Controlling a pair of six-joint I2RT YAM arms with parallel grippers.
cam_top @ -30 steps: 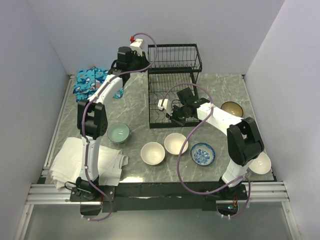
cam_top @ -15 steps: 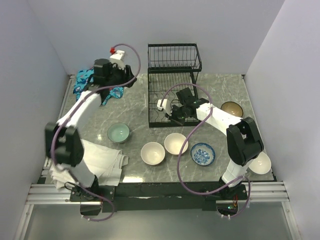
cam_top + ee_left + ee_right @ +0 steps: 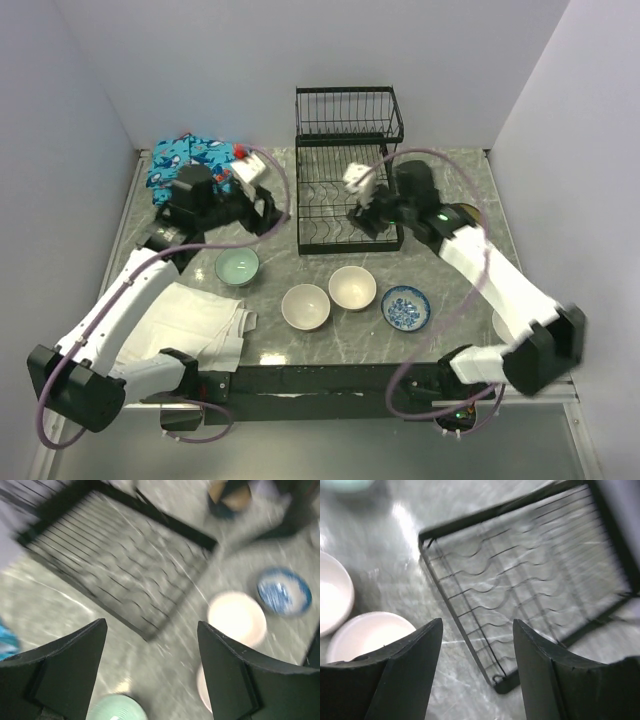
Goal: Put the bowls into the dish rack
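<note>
My left gripper swings back and down onto the near rim of the cream bowl (image 3: 353, 307) (image 3: 257, 638) next, beside the blue-and-white one, since open marble there leaves finger room.
The black wire dish rack (image 3: 345, 185) stands at the back middle with no bowl in it. In front of it on the marble table sit a pale green bowl (image 3: 238, 266), two cream bowls (image 3: 305, 306) (image 3: 352, 288) and a blue-and-white bowl (image 3: 406, 307). A brown bowl (image 3: 467, 211) peeks out behind the right arm. My left gripper (image 3: 266, 212) hangs open and empty left of the rack, above the green bowl (image 3: 115, 711). My right gripper (image 3: 368, 220) hovers open and empty over the rack's front right corner (image 3: 530, 585).
A blue patterned cloth (image 3: 190, 160) lies at the back left. A white towel (image 3: 190, 320) is spread at the front left. White walls close in the table on three sides.
My left arm swung from the back beside the rack down to the left of it, and its gripper opened. My right gripper rose from the rack's front and opened.
</note>
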